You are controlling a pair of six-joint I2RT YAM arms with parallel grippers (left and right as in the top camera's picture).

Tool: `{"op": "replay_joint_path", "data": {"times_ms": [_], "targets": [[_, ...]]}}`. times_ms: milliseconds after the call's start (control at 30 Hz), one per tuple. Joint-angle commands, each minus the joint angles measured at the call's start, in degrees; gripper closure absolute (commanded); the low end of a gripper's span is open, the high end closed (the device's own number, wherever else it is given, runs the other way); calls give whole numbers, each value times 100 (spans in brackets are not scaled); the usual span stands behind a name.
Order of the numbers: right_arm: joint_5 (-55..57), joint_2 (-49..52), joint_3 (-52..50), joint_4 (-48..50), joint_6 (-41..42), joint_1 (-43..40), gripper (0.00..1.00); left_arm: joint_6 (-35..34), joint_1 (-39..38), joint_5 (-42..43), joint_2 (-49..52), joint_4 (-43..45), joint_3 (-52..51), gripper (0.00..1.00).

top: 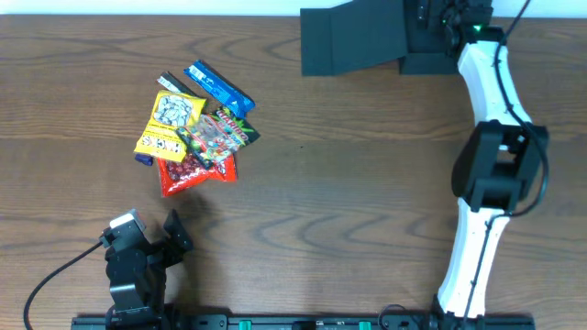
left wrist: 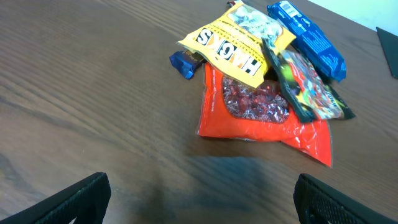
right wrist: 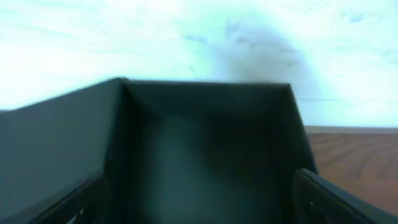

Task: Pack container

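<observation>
The container (top: 353, 41) is away from the packets. My right gripper will move back next and turn onto the container's near side by the flap lid.
The container (top: 353, 41), a dark matte box with its flap lid raised, stands at the table's far edge right of centre. My right gripper (top: 429, 23) reaches over it, dark against the dark box. In the right wrist view the container's hollow inside (right wrist: 205, 155) fills the middle of the frame, with the lid, the pale wall and some of the table around it. My right gripper (right wrist: 202, 208) is open there, one finger (right wrist: 68, 205) by the left wall and the other (right wrist: 339, 199) at the right wall. My left gripper (top: 174, 234) rests low at the front left. It (left wrist: 202, 208) is open with bare table between its fingers (left wrist: 81, 199), short of the packets.
A pile of snack packets (top: 197, 128) lies left of centre: a yellow one (left wrist: 239, 43), a red one (left wrist: 267, 118), a blue one (left wrist: 311, 40), a dark multicoloured one (left wrist: 308, 84) and a small dark-blue piece (left wrist: 185, 62). A pale wall (right wrist: 199, 37) rises behind the container.
</observation>
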Motion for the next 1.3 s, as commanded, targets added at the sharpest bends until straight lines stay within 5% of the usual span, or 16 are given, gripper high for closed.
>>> {"op": "replay_joint_path", "data": {"times_ms": [0, 400, 1000, 1267], "targets": [[133, 437, 391, -131, -83, -48, 5, 79, -24, -15, -33, 2, -52, 5], [105, 573, 413, -2035, -442, -70, 17, 79, -24, -15, -33, 4, -52, 5], [-227, -323, 417, -4962, -127, 745, 20, 79, -24, -15, -33, 2, -52, 5], [-286, -772, 417, -5549, -144, 962, 20, 79, -24, -15, -33, 2, -52, 5]]}}
